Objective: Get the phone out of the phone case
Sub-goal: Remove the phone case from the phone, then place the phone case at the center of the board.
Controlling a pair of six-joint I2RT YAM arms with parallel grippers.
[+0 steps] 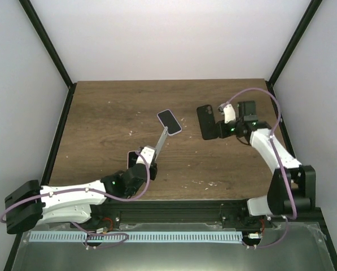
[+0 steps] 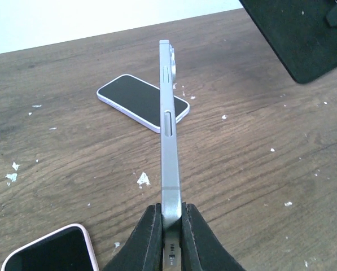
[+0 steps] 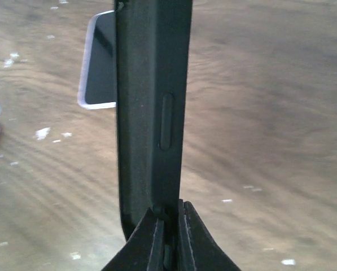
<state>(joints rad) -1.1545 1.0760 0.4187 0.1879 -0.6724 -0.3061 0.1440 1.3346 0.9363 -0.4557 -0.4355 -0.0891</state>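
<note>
The right gripper moves down and to the right in the top view next, freeing the case clear of the phones, since bare tabletop lies there.
My left gripper is shut on the bottom end of a silver phone, held edge-on above the table with its camera end pointing away. From above, that phone sticks out from the left gripper toward the table's middle. My right gripper is shut on the edge of the black phone case, which is tilted with its broad back facing up. The case hangs at the right, apart from the held phone, with the right gripper at its right side. It also shows in the left wrist view, case.
A lavender-edged phone lies screen up on the wooden table between the arms; phone, phone. A pink-edged phone lies beside the left gripper. White specks dot the wood.
</note>
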